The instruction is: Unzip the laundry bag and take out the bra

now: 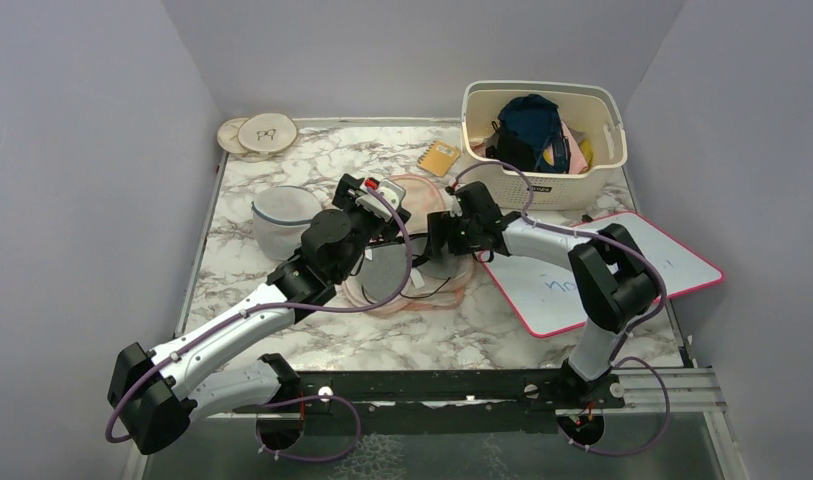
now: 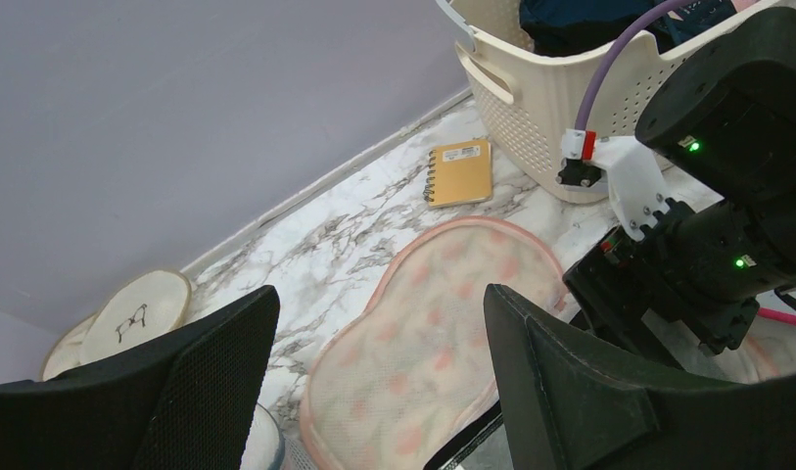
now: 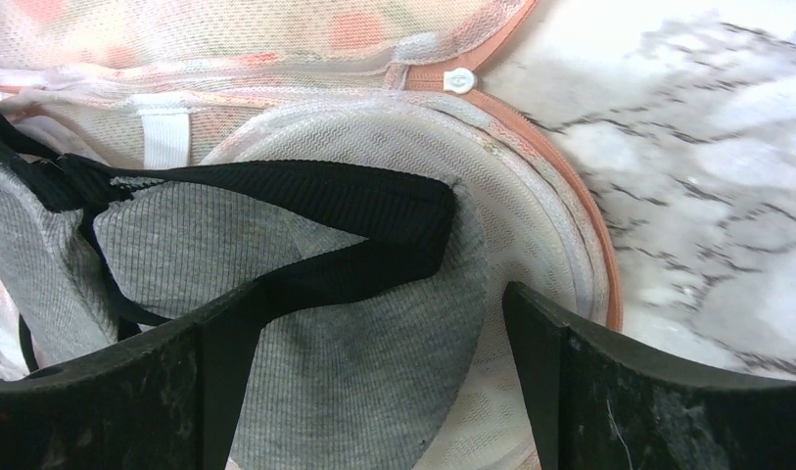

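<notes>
Next, my right gripper stays and closes on the grey bra's cup edge beside the black strap.
The peach laundry bag [image 1: 423,194] lies open at mid-table, its printed flap [image 2: 443,333] folded back toward the far wall. A grey bra [image 1: 386,273] with black straps [image 3: 354,206] lies in the open lower half [image 3: 540,206]. The white zipper pull [image 3: 460,80] sits at the bag's pink edge. My left gripper [image 1: 392,220] is open and empty, held above the flap [image 2: 379,294]. My right gripper [image 1: 435,248] is open, its jaws standing either side of a grey bra cup [image 3: 379,294]; I cannot tell if they touch it.
A cream basket [image 1: 542,185] with clothes stands at the back right, an orange notebook [image 1: 439,157] beside it. A pink-edged whiteboard [image 1: 632,265] lies at the right. A white mesh dome [image 1: 282,215] sits left of the bag. Two round cream laundry bags, one with a bra drawn on it, lie at the back left.
</notes>
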Controlling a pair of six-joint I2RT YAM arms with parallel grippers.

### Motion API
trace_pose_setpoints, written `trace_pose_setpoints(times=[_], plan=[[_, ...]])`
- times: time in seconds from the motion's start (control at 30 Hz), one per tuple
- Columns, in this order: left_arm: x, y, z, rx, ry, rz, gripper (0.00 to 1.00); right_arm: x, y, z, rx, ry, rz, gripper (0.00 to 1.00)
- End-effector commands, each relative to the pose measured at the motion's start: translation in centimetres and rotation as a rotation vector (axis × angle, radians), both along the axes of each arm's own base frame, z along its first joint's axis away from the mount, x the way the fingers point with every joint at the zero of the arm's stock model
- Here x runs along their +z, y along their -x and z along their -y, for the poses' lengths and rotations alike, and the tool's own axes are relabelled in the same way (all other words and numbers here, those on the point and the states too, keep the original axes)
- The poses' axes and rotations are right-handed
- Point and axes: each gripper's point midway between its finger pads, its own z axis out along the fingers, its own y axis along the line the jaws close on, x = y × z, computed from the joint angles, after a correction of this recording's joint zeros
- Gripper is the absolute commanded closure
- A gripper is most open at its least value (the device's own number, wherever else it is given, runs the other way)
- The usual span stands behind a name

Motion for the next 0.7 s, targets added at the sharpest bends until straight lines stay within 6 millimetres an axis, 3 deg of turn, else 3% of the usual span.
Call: trace_pose_setpoints(times=[0.0,0.23,0.47,0.67], plan=[[0.4,-0.4,-0.4,0.027,0.016,0.013,0.3,0.5,0.2,2.3,-0.047,0.059,0.004,0.09],[0.1,-0.6,-0.4,0.03,0.013,0.003,0.3,3.1,0.6,-0.3,0.053,-0.085,0.038,0.12],[-0.1,-0.6,-0.4,0.031,0.009,-0.002,0.3,2.5,0.1,-0.5,0.025,-0.107,0.042,0.26],[-0.3,-0.8,-0.3,0.035,-0.001,-0.008,0.3,1.6,-0.4,0.0,-0.02,-0.09,0.039,0.2]])
